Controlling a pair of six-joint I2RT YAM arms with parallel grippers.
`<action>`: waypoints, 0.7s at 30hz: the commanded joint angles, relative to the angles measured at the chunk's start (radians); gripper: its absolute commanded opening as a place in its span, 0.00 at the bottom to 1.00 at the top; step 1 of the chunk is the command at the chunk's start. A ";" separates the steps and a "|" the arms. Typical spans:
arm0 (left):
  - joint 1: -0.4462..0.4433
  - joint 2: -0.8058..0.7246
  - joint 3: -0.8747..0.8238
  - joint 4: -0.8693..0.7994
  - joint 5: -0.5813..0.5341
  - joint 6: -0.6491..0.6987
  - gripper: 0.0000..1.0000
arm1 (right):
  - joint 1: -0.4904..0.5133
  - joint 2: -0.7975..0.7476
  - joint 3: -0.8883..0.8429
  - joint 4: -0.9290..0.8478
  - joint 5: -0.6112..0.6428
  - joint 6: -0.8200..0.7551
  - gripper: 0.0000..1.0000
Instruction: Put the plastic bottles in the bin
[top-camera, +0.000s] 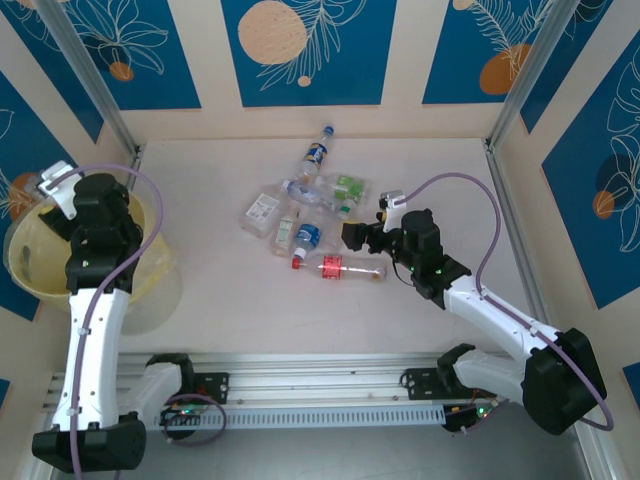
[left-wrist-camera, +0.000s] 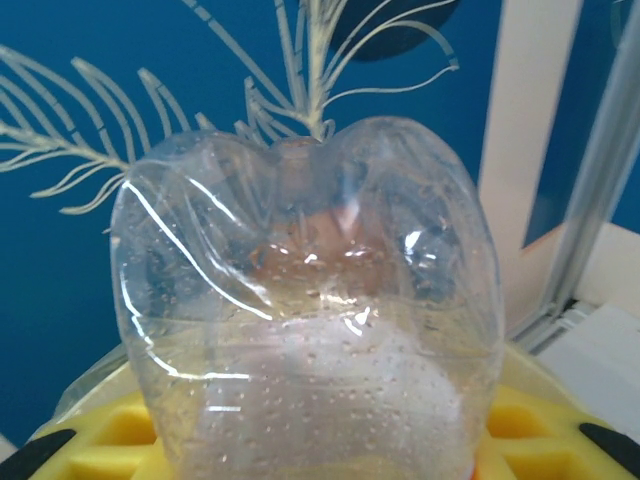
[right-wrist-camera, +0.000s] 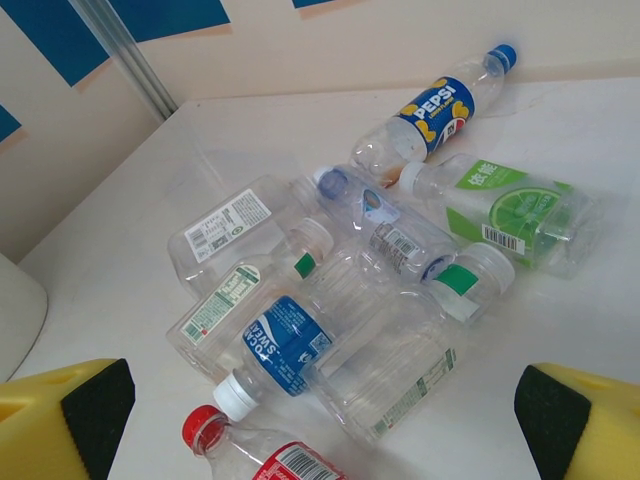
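Note:
The dented bottle is already held over the bin's opening (top-camera: 42, 256), so the robot's left gripper will move down a little toward that opening below it and let go of the bottle.
A clear, dented plastic bottle (left-wrist-camera: 310, 300) sits base-up between my left gripper's (left-wrist-camera: 315, 445) yellow fingers, which are shut on it. In the top view that left gripper (top-camera: 60, 195) is raised over the pale-yellow bin (top-camera: 22, 272) at the left wall. Several plastic bottles (top-camera: 300, 215) lie in a heap mid-table, with a Pepsi bottle (top-camera: 317, 152) behind it and a red-labelled bottle (top-camera: 342, 268) in front. My right gripper (top-camera: 352, 236) stands open just right of the heap. Its wrist view has a blue-labelled bottle (right-wrist-camera: 285, 345), a lime-green one (right-wrist-camera: 510, 205) and the Pepsi bottle (right-wrist-camera: 440, 105) ahead of the right gripper (right-wrist-camera: 325, 425).
Metal posts (top-camera: 110, 110) stand at the back corners of the walled table. A rail (top-camera: 320, 375) runs along the near edge between the arm bases. Bare tabletop (top-camera: 230, 300) lies between the bin and the heap.

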 joint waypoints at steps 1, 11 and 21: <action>0.066 -0.007 -0.017 -0.048 -0.017 -0.100 0.01 | 0.004 -0.006 0.036 0.000 0.014 -0.030 1.00; 0.180 0.062 -0.011 -0.089 0.053 -0.180 0.43 | 0.006 0.012 0.052 0.004 -0.001 -0.022 1.00; 0.202 0.150 0.094 -0.139 0.092 -0.213 0.98 | 0.008 0.012 0.064 -0.006 0.003 -0.028 1.00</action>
